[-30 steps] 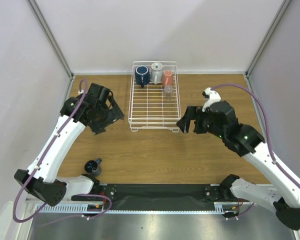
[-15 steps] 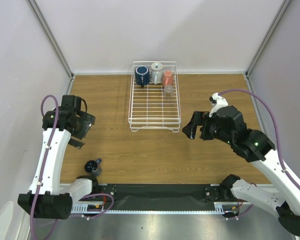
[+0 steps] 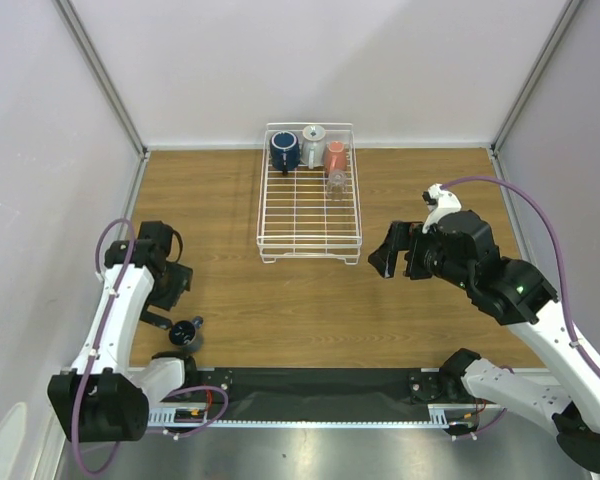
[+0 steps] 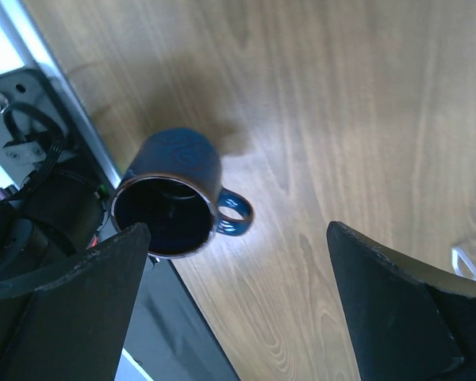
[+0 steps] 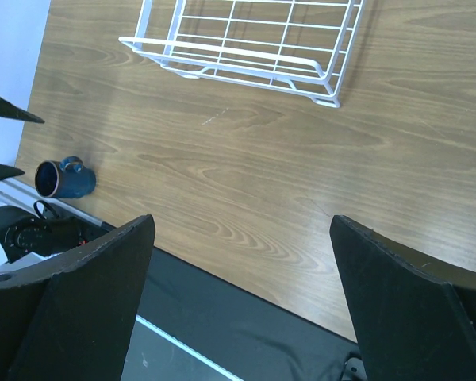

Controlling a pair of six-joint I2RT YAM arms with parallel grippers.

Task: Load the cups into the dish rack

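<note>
The left gripper moves down and back onto the small blue cup's rim by its handle point(image 3: 193, 326) point(image 4: 211, 209) next, as one finger fits inside the cup's opening.
The white wire dish rack point(image 3: 310, 243) stands at the back middle of the table. It holds the large navy mug point(image 3: 285, 152), the light grey mug point(image 3: 313, 146), the salmon-pink cup point(image 3: 335, 155) and the clear glass tumbler point(image 3: 336, 182) along its far end. The small dark blue cup point(image 3: 185, 331) stands upright at the near left table edge, also seen in the left wrist view point(image 4: 174, 194) and the right wrist view point(image 5: 66, 178). My left gripper point(image 3: 168, 305) is open above it, jaws wide point(image 4: 238, 230). My right gripper point(image 3: 382, 250) is open and empty, right of the rack's front corner point(image 5: 242, 221).
The rack's front rail point(image 5: 238, 57) shows in the right wrist view. A black mat point(image 3: 320, 385) and the arm bases run along the near edge, right beside the small blue cup. Grey walls close in the left, back and right sides.
My left arm has swung from beside the rack's left side down to the near left, over the small dark blue cup. My right gripper has drawn slightly right, away from the rack.
</note>
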